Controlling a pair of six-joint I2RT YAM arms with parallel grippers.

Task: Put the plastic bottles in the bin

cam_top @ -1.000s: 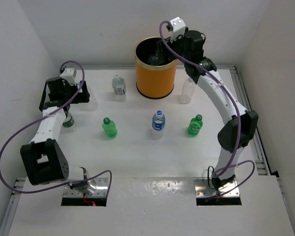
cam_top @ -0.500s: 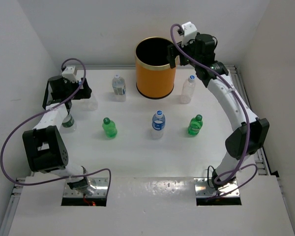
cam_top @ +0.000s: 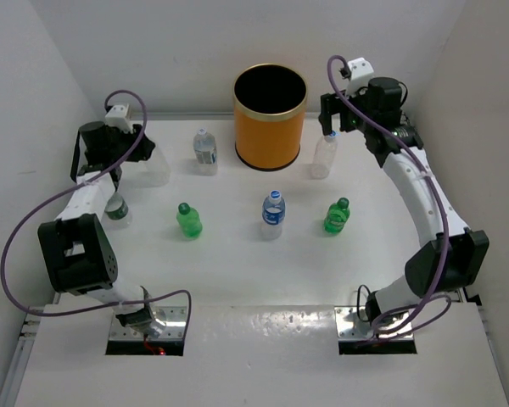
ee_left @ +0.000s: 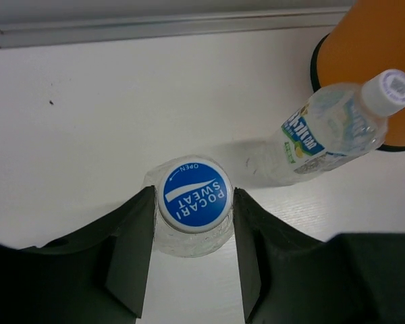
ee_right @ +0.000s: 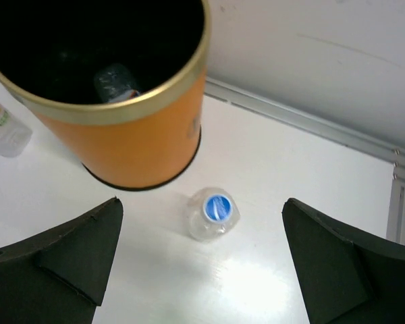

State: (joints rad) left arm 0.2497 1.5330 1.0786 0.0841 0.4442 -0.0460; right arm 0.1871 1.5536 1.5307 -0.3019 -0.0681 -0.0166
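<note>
The bin's rim stands high, so the left gripper will lift the clear bottle, then carry it to the right in the top view over the bin's opening (cam_top: 271, 88), then let it go.
My left gripper (ee_left: 193, 196) is shut on a clear bottle with a blue cap (ee_left: 193, 201) at the table's far left, its fingers (ee_left: 131, 250) pressed on either side below the cap. In the top view the left gripper (cam_top: 144, 154) hides only the top of this bottle. My right gripper (ee_right: 201, 206) hangs open, high above another blue-capped clear bottle (ee_right: 213, 213) standing just right of the orange bin (cam_top: 270, 127). One bottle (ee_right: 115, 82) lies inside the bin. A white-capped bottle (cam_top: 205, 151), a blue-capped one (cam_top: 273, 212), two green ones (cam_top: 187, 220) (cam_top: 337, 215) and a clear one (cam_top: 116, 209) with a dark green label stand on the table.
White walls close in on the left, back and right. A metal rail (cam_top: 424, 161) runs along the table's right edge and another along the back (ee_left: 162, 27). The white-capped bottle (ee_left: 337, 128) stands between my left gripper and the bin (ee_left: 371, 61).
The left gripper's jaws have closed on the blue-capped bottle. The right arm has swung right, from inside the bin's mouth to above the bottle beside it.
</note>
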